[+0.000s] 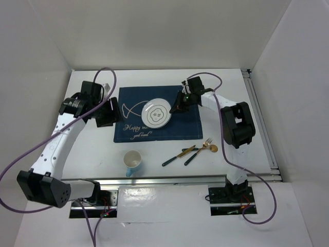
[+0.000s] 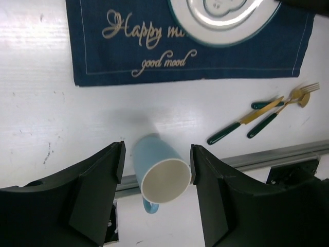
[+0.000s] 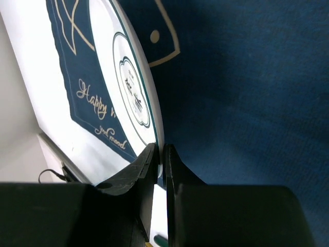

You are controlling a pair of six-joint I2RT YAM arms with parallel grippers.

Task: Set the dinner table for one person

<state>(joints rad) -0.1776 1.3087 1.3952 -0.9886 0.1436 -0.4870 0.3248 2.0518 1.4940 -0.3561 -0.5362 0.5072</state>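
Next I should bring the plate's pinched rim down in my right gripper toward the middle of the placemat and release it, as the placemat lies below the gripper.
The white dinner table carries a navy placemat with a white plate on it. My right gripper is shut on the plate's right rim, which the right wrist view shows pinched between the fingers with the plate tilted over the placemat. My left gripper is open and empty, above the table at the placemat's left edge. A light blue mug stands upright near the front; in the left wrist view the mug shows far below the open gripper.
A knife, fork and spoon with dark green handles lie front right of the placemat, also in the left wrist view. Metal rails run along the near edge and right edge. White walls enclose the table.
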